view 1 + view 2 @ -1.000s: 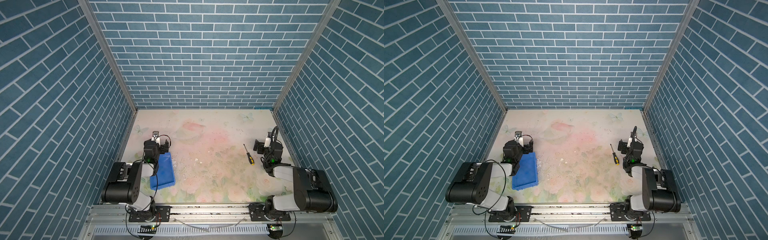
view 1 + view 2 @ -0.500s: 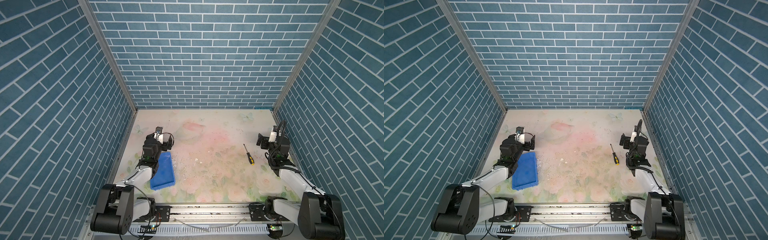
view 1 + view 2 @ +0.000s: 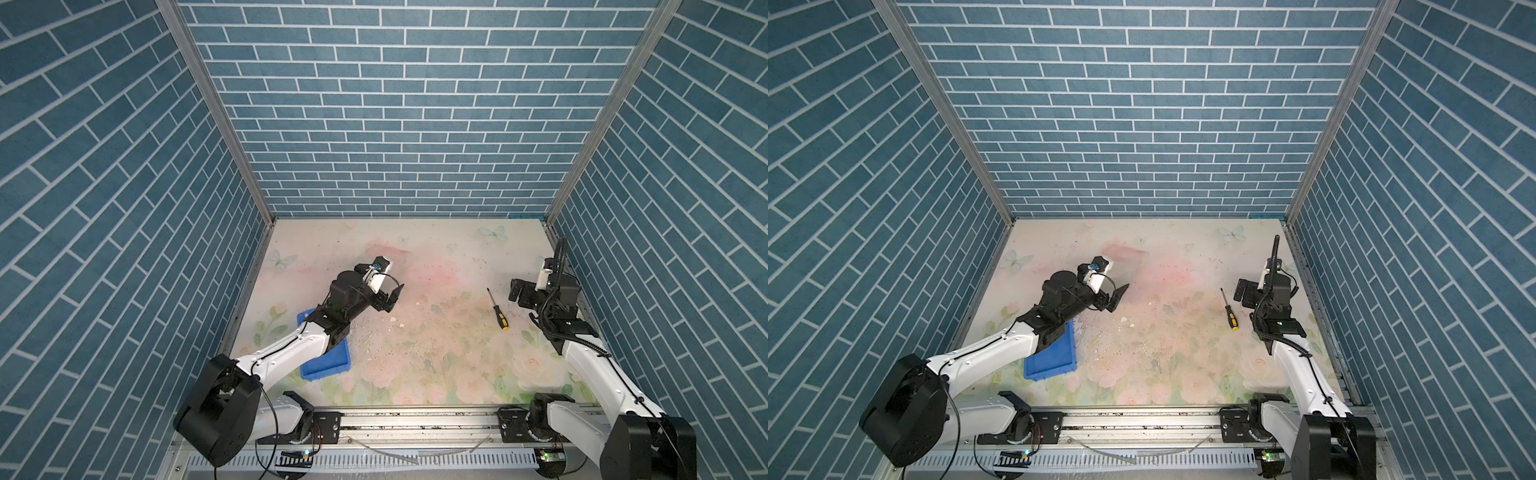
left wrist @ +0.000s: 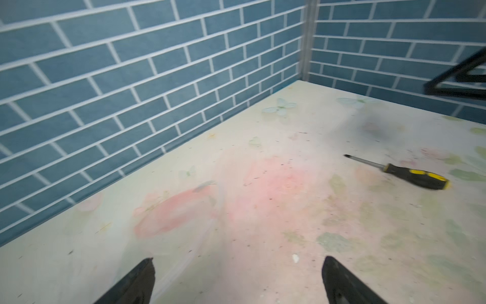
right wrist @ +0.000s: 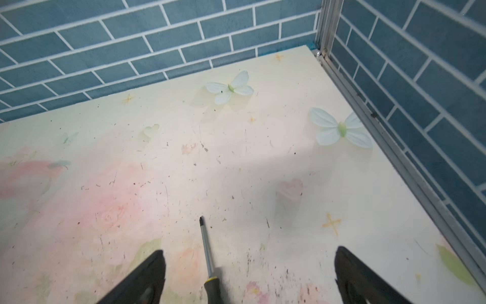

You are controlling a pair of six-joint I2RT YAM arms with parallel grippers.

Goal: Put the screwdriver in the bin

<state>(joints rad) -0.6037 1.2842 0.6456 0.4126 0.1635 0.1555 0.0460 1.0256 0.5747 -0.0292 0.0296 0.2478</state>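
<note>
My right gripper tips its open fingers down and comes down toward the bin's side next, astride the screwdriver's handle [image 3: 500, 317] [image 5: 214, 292], which lies flat below it on that side.
The screwdriver [image 3: 498, 309] [image 3: 1230, 309] lies flat on the floral mat at the right, its black and yellow handle toward the front. My right gripper [image 3: 515, 290] [image 3: 1241, 291] hovers open just right of its shaft. In the right wrist view the screwdriver [image 5: 209, 260] lies on the mat between the spread fingers of the right gripper [image 5: 248, 252], nearer one finger, untouched. The blue bin [image 3: 332, 368] [image 3: 1054, 359] sits at the front left, partly hidden under my left arm. My left gripper [image 3: 392, 298] [image 3: 1118, 297] [image 4: 238, 263] is open and empty over the mat beyond the bin, with the screwdriver [image 4: 399, 172] far off.
Blue brick walls close in the back and both sides. A metal rail [image 3: 415, 419] runs along the front edge. Small white crumbs [image 3: 392, 320] lie on the mat near the middle.
My left arm has stretched out, carrying its gripper right from the bin's far end toward the middle. My right arm has also unfolded, its gripper shifting slightly left toward the screwdriver.
</note>
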